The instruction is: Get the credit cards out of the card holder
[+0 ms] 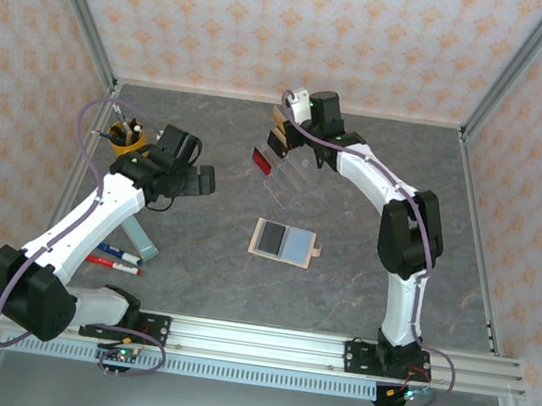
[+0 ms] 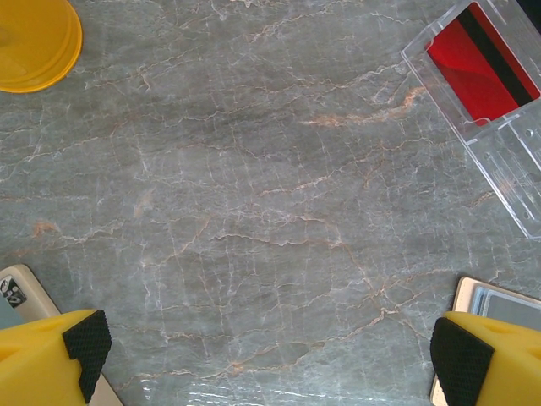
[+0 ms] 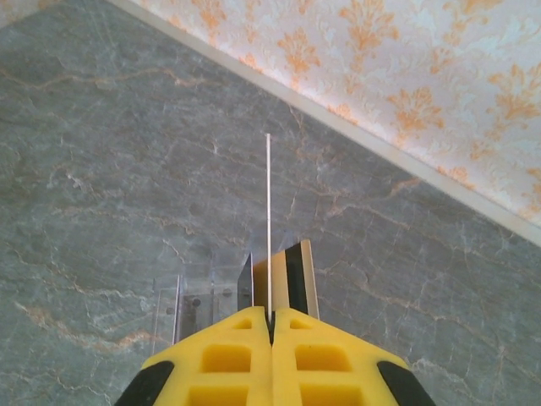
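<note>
The right gripper lowers the thin card to the clear stand's far end beside the standing tan card next, then releases it there.
The tan card holder (image 1: 283,242) lies open and flat mid-table, its lining grey-blue with a darker left half; one corner of it (image 2: 499,303) reaches into the left wrist view. A red credit card (image 1: 262,160) (image 2: 478,61) leans in a clear slotted stand (image 1: 290,173). My right gripper (image 1: 285,130) (image 3: 271,320) is above the stand's far end, shut on a thin card seen edge-on (image 3: 268,220). Just beyond it stands a tan card with a black band (image 3: 296,277). My left gripper (image 1: 204,178) (image 2: 272,355) hovers open over bare table, left of the stand.
A yellow cup (image 1: 129,139) (image 2: 34,38) with pens stands at the far left. Red and blue markers (image 1: 117,259) and a teal object (image 1: 141,238) lie near the left arm. Patterned walls close the table on three sides.
</note>
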Controlling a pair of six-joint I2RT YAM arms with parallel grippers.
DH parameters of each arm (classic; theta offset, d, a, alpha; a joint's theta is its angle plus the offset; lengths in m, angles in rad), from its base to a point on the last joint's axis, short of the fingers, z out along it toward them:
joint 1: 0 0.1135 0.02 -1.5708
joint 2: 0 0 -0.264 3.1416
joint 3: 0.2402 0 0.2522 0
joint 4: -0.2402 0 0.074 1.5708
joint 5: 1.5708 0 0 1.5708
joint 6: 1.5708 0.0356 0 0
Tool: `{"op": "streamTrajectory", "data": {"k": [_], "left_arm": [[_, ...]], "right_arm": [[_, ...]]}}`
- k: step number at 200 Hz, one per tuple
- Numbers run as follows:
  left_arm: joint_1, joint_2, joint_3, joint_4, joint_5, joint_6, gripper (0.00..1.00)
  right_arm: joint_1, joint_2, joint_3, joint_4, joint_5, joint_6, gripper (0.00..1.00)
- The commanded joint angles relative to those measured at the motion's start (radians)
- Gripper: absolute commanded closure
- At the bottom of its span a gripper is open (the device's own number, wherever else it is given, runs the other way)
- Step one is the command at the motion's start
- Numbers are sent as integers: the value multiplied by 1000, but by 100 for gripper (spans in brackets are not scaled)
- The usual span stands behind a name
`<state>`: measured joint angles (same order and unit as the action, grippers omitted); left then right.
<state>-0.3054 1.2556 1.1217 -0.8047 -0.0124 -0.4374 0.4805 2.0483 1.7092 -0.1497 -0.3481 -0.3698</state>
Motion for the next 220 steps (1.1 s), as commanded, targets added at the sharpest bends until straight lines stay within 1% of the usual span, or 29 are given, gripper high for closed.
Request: {"op": "streamTrajectory", "data": {"k": [1,54,97,118,136,141,179,195,211,220], "left_arm": [[8,11,29,-19,-11,22,0],[8,24,27,-14,10,25,0],[9,31,30,-14,19,26,0],[8,32,29,-14,24,26,0],[9,30,29,-14,29,26,0],[8,30,29,-14,29,27,0],[9,28,30,-12,32,25,0],[9,27,29,-10,35,19,0],[9,25,28,-4,42,6,0],[9,25,25,1,52,-3,0]], "right_arm": [[-9,13,36,-32,-13,-27,100],[-13,39,38,-66,11,-84,100],[-12,77,90,-112,24,-106,100],[-13,84,112,-142,18,-104,93],[-13,69,116,-152,18,-94,83],[-12,65,116,-153,20,-88,82],[-13,-17,82,-147,26,-49,79],[-13,-70,50,-144,25,-1,77],[-13,-134,2,-140,43,86,70],[-13,-175,-37,-139,55,146,64]]}}
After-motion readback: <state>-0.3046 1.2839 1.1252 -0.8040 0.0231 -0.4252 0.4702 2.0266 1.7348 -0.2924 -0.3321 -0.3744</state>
